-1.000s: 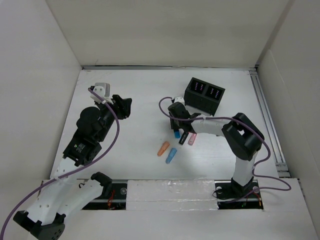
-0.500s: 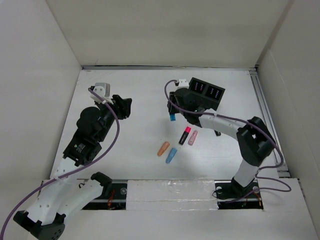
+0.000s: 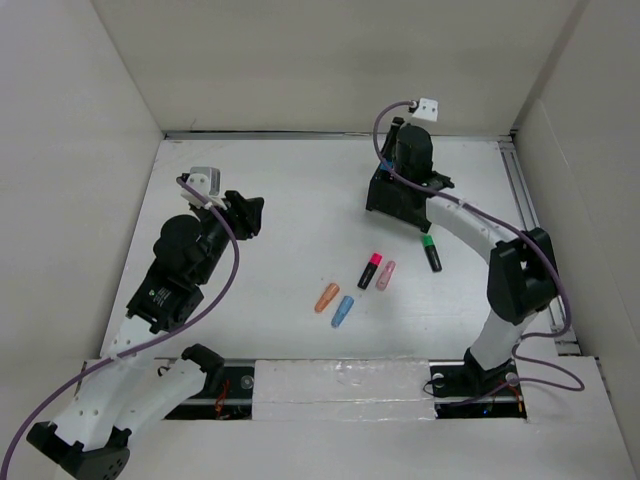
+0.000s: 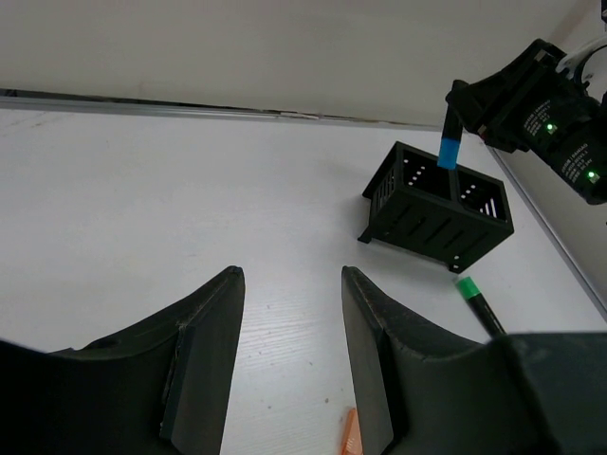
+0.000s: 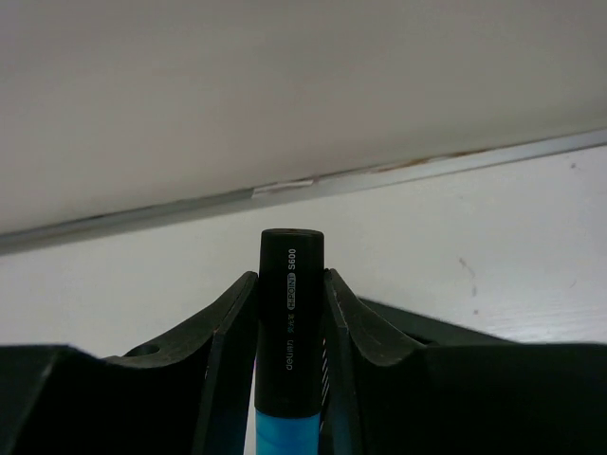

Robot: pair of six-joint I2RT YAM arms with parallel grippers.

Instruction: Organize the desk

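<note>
The highlighter's blue end hangs upright over the holder's open section (image 3: 387,172), so my right gripper moves down toward that section's opening next and releases the highlighter inside.
The white desk (image 3: 280,180) carries a black two-compartment holder (image 3: 408,203) at the back right. My right gripper (image 3: 398,170) is above the holder, shut on a blue highlighter (image 5: 289,322) with a black cap. It holds the highlighter upright over the holder's left compartment, as the left wrist view shows (image 4: 448,152). Loose markers lie mid-desk: a red and black one (image 3: 370,270), a pink one (image 3: 385,275), an orange one (image 3: 326,297), a blue one (image 3: 342,311) and a green one (image 3: 431,253). My left gripper (image 3: 245,212) is open and empty, high over the desk at the left.
White wall panels stand around the desk at the back and both sides. A metal rail (image 3: 530,230) runs along the right edge. The left wrist view shows the holder (image 4: 438,213), the green marker (image 4: 479,305) and the orange marker's tip (image 4: 351,444).
My right gripper has lifted the blue highlighter from mid-desk and carried it back to above the holder. The green marker now shows. The left arm has not moved.
</note>
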